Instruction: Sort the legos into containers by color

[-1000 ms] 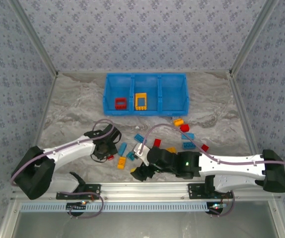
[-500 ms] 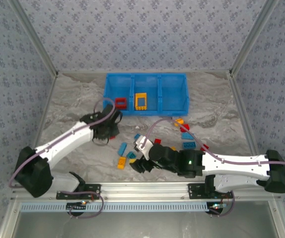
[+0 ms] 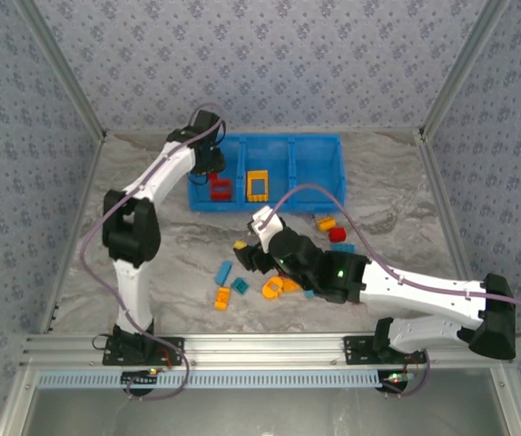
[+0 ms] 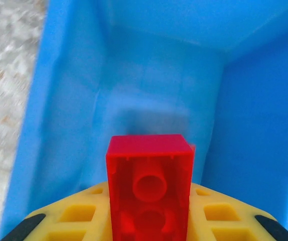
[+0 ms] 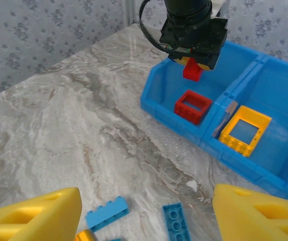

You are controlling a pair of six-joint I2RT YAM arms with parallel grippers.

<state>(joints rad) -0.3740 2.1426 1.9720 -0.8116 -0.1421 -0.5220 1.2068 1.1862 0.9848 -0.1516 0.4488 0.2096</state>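
The bin section's bare bottom lies below, so my left gripper needs to lower and shift toward the bin's divider by the yellow frame [image 3: 257,185] next to release the red brick.
My left gripper [image 3: 211,171] hangs over the left compartment of the blue bin [image 3: 333,198], shut on a red brick [image 4: 150,181] that stands between its yellow fingers [image 4: 74,221]. From the right wrist view, that red brick [image 5: 192,71] hovers above a red square frame [image 5: 192,106] lying in the compartment. A yellow frame [image 3: 257,185] lies in the middle compartment. My right gripper [image 5: 146,216] is open above the table, with two blue bricks [image 5: 107,213] [image 5: 176,222] on the marble beneath it. In the top view the right gripper [image 3: 245,252] sits at mid-table.
Loose bricks lie on the marble: blue [image 3: 223,272], yellow [image 3: 221,299], teal [image 3: 240,286], orange [image 3: 279,286], red [image 3: 338,234] and yellow-orange [image 3: 326,222]. The bin's right compartment [image 3: 317,177] holds nothing I can see. Patterned walls enclose the table.
The left arm swung from the table's near left up to the bin's left compartment, carrying the red brick. The right gripper moved away from the front edge toward mid-table.
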